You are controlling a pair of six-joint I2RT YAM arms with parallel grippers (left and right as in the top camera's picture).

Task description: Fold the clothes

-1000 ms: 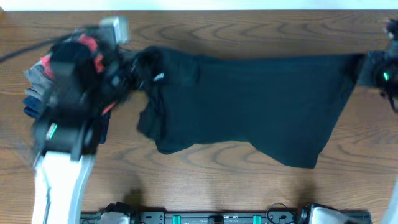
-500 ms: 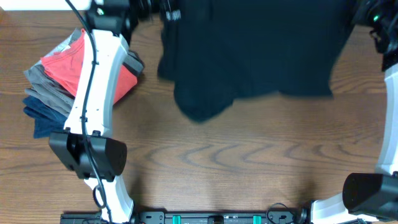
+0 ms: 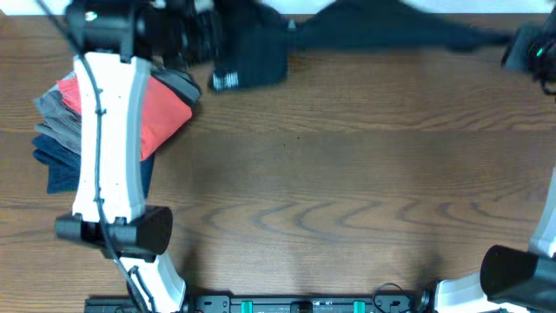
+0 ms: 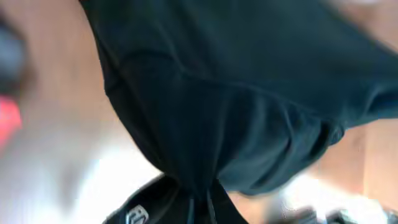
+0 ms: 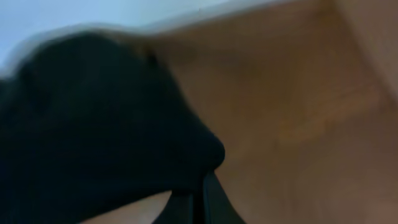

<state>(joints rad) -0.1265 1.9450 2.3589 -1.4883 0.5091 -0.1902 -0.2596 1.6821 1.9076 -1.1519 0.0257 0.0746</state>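
The right gripper moves back toward the base next, lowers the black shirt's end onto the shirt's own cloth, and releases it.
The black shirt (image 3: 365,30) is stretched along the table's far edge, mostly past the top of the overhead view. One end hangs down at the upper left with a small white mark (image 3: 225,81). My left gripper (image 3: 201,35) is shut on that end; the left wrist view shows the black shirt (image 4: 236,112) bunched into the closed jaws (image 4: 202,202). My right gripper (image 3: 521,48) is shut on the other end at the far right; the right wrist view shows the black shirt (image 5: 93,124) pinched in its jaws (image 5: 200,193).
A stack of folded garments lies at the left: a red tee (image 3: 165,109) on top, grey (image 3: 48,104) and navy (image 3: 56,165) beneath. The left arm (image 3: 109,148) reaches over that stack. Bare wooden table (image 3: 347,174) fills the middle and front.
Both grippers have carried the shirt from the table's middle to the far edge, lowering it. The left arm swung from the left side out to the back.
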